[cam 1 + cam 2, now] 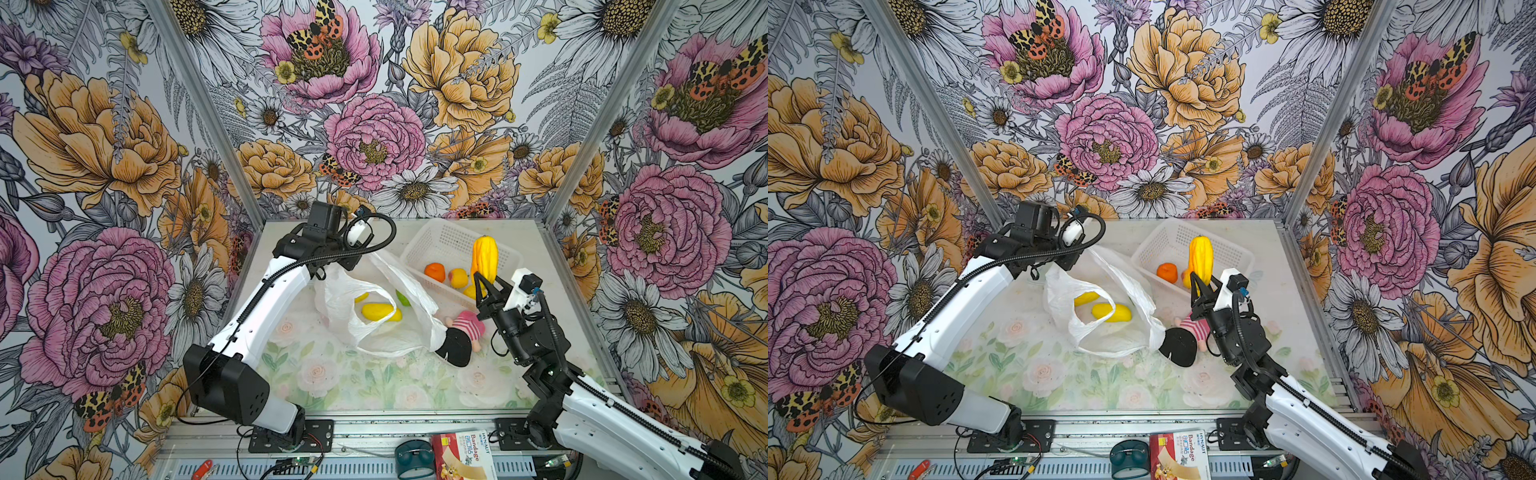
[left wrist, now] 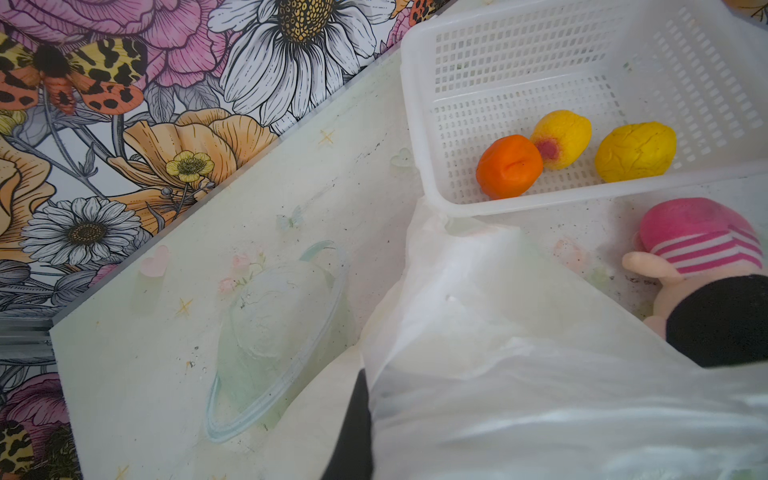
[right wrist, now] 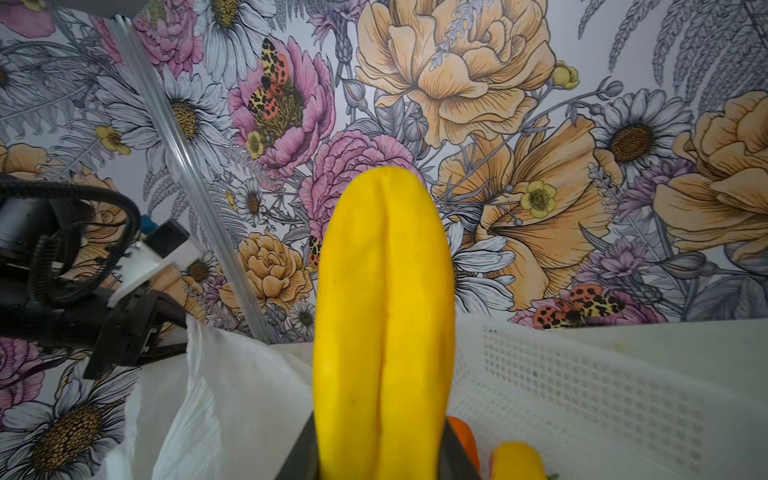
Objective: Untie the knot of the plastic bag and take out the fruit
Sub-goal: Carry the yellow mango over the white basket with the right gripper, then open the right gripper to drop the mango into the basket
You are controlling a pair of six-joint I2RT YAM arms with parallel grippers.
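Note:
The upright fruit comes low next as my right gripper tips outward and down and releases it, since the basket's bare bottom lies outward and below.
The white plastic bag [image 1: 386,332] lies open mid-table, and its knot is out of view. My left gripper [image 1: 332,268] is shut on the bag's upper edge and holds it raised; in the left wrist view one black finger [image 2: 353,428] shows against the film [image 2: 519,374]. Two yellow fruits [image 1: 378,311] and a green one [image 1: 403,298] lie in the bag. My right gripper [image 1: 486,286] is shut on a long ribbed yellow fruit [image 3: 384,291], upright over the white basket [image 1: 419,245]. In the basket sit an orange fruit [image 2: 509,166], a yellow-pink one [image 2: 561,139] and a yellow one [image 2: 636,151].
A pink-striped doll with black hair [image 1: 461,336] lies between the bag and the right arm. A bandage box [image 1: 463,457], a teal round object [image 1: 413,457] and a red-handled tool [image 1: 202,469] rest on the front rail. Flowered walls close in three sides.

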